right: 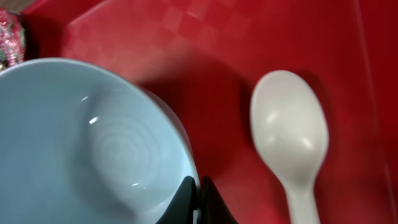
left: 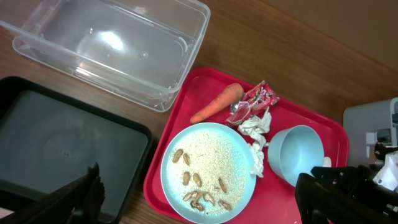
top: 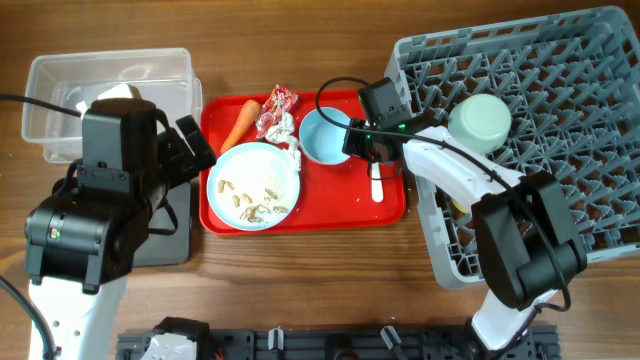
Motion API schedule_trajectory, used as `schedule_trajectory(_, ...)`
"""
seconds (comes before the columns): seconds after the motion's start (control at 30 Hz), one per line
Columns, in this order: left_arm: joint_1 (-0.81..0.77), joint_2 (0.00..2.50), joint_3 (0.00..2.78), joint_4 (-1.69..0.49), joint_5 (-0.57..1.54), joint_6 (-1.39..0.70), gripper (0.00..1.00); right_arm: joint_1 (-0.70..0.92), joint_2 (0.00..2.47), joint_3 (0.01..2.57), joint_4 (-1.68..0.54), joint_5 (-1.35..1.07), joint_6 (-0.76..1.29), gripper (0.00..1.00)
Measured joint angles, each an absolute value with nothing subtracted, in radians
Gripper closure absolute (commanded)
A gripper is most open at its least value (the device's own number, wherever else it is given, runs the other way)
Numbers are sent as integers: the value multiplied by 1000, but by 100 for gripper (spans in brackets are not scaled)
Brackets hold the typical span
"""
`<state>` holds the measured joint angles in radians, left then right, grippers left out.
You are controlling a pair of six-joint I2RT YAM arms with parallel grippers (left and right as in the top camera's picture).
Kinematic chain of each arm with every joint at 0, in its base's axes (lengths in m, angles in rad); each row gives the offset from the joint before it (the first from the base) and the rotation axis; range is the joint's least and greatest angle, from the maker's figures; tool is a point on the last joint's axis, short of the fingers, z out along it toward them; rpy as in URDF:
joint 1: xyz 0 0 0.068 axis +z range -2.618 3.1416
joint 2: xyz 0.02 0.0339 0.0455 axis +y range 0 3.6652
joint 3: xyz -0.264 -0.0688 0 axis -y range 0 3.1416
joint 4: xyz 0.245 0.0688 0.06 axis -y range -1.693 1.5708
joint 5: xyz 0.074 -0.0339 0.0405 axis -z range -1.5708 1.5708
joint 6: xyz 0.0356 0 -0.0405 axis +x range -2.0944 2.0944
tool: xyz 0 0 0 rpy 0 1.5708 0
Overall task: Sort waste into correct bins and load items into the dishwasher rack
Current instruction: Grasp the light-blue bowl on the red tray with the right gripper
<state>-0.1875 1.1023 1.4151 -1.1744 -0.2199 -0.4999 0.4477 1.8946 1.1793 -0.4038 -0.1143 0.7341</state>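
Observation:
My right gripper will go up, move past the pale green bowl, tilt, and lower the light blue bowl into the rack (top: 560,130) slots beyond, because those slots are empty.
My right gripper (top: 352,140) is shut on the right rim of the light blue bowl (top: 325,135) on the red tray; the wrist view shows the fingers (right: 198,193) pinching the rim (right: 93,143). The white spoon (top: 377,185) (right: 292,130) lies just right of it. The plate (top: 253,187) holds seed scraps (left: 199,186). The carrot (top: 240,120), wrapper (top: 275,108) and tissue (top: 290,135) lie behind the plate. My left gripper (left: 205,199) is open and empty high above the black tray. The pale green bowl (top: 480,122) sits in the rack (top: 560,130).
The red tray (top: 390,210) lies between the bins and the rack. The clear tub (top: 110,75) stands at the far left, and the black tray (left: 56,143) lies in front of it, under my left arm.

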Motion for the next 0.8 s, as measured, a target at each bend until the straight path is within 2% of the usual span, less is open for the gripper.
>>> schedule_trajectory(0.27,-187,1102,1415,-1174,-220,-500,0,448,1851,1179,-434,-50,684,96)
schedule_trajectory(0.47,-187,1102,1415,-1174,-220,-500,0,448,1603,1179,-496,130,597,96)
schedule_trajectory(0.6,-187,1102,1415,-1174,-220,-500,0,448,1356,1181,-524,397,509,96)
schedule_trajectory(0.8,-187,1102,1415,-1174,-220,-500,0,417,1297,1181,-614,922,433,96)
